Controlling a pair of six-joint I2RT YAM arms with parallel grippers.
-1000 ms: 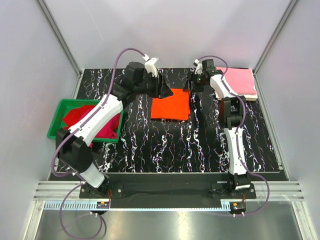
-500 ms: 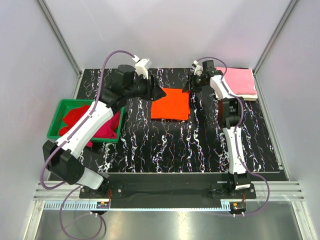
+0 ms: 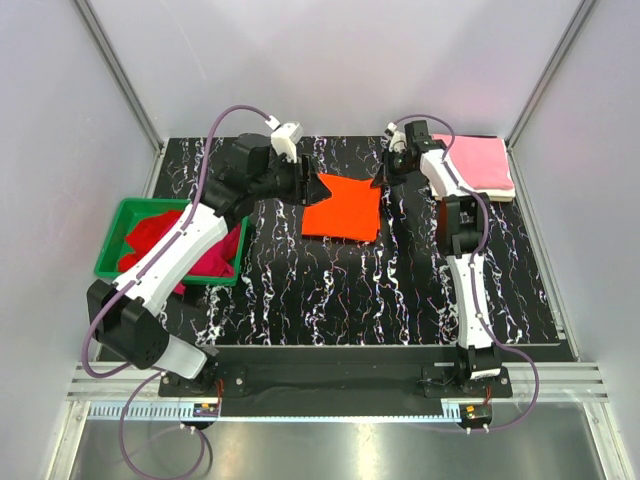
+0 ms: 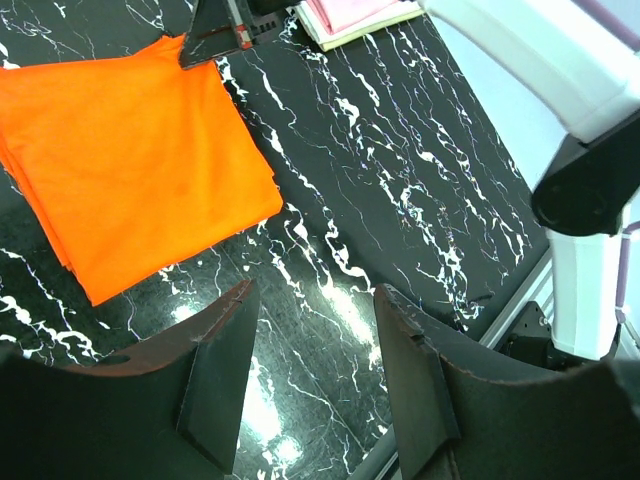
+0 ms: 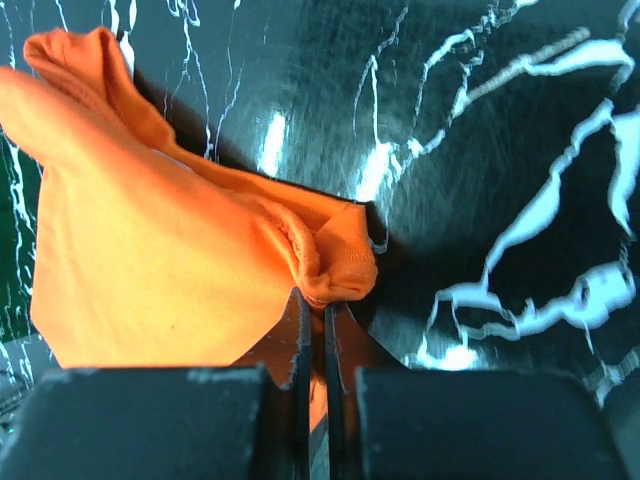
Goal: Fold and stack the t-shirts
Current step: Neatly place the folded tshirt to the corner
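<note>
I will next raise my right gripper, carry the orange t-shirt [image 3: 340, 210] to the right in the top view and let go of it on the pink t-shirt [image 3: 478, 162], because folded t-shirts are stacked there.
The bright orange t-shirt [image 3: 340, 210] lies folded in a square at the middle back of the table. My right gripper [image 3: 381, 180] is shut on its far right corner, which bunches up between the fingertips [image 5: 315, 300]; the orange cloth [image 5: 150, 250] spreads out to the left of them. My left gripper [image 3: 308, 185] hovers at the shirt's far left side, open and empty [image 4: 315, 350], with the orange t-shirt [image 4: 130, 170] lying beyond its fingers. A folded pink t-shirt [image 3: 478, 162] rests on a cream-white one at the back right.
A green bin [image 3: 108, 240] at the left holds red [image 3: 150, 232] and crimson [image 3: 215, 255] t-shirts. The pink stack [image 4: 345, 12] sits close behind my right arm. The table's dark marbled top ends at metal rails in front.
My right gripper has closed on the orange shirt's far right corner. My left arm has drawn back to the left, off the shirt, still open.
</note>
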